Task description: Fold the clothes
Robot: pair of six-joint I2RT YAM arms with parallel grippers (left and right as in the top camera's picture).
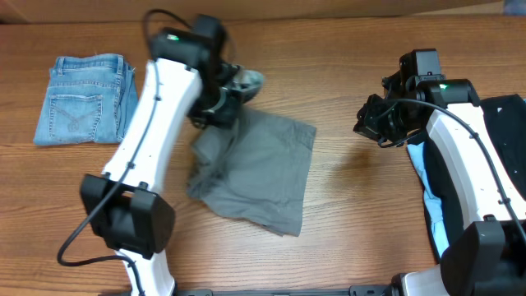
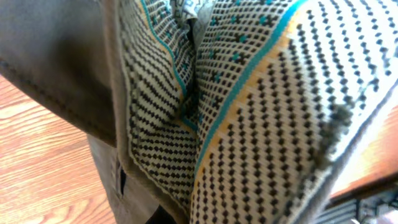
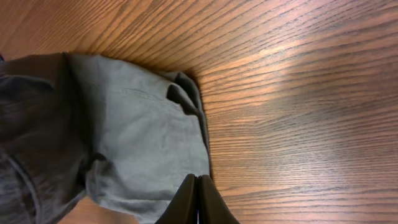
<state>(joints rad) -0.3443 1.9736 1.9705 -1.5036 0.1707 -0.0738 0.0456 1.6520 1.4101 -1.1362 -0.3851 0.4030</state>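
Note:
The robot will next lower the waistband with its left gripper and bring it to the right in the overhead view, over the shorts, because the shorts' cloth on that side (image 1: 273,166) is flat.
The grey-khaki shorts (image 1: 263,168) lie crumpled in the middle of the table. Their top edge is pulled up at my left gripper (image 1: 220,105), which is shut on the waistband. The patterned inner lining (image 1: 248,80) shows there. In the left wrist view the lining (image 2: 261,112) and the grey cloth (image 2: 56,56) fill the frame and hide the fingers. My right gripper (image 1: 371,123) is shut and empty, off to the right of the shorts. In the right wrist view its closed fingers (image 3: 198,199) hang over a corner of the shorts (image 3: 124,143).
Folded blue denim shorts (image 1: 82,99) lie at the back left. A pile of black and light blue clothes (image 1: 501,140) lies at the right edge under the right arm. Bare wood (image 1: 362,205) lies between the shorts and the right arm.

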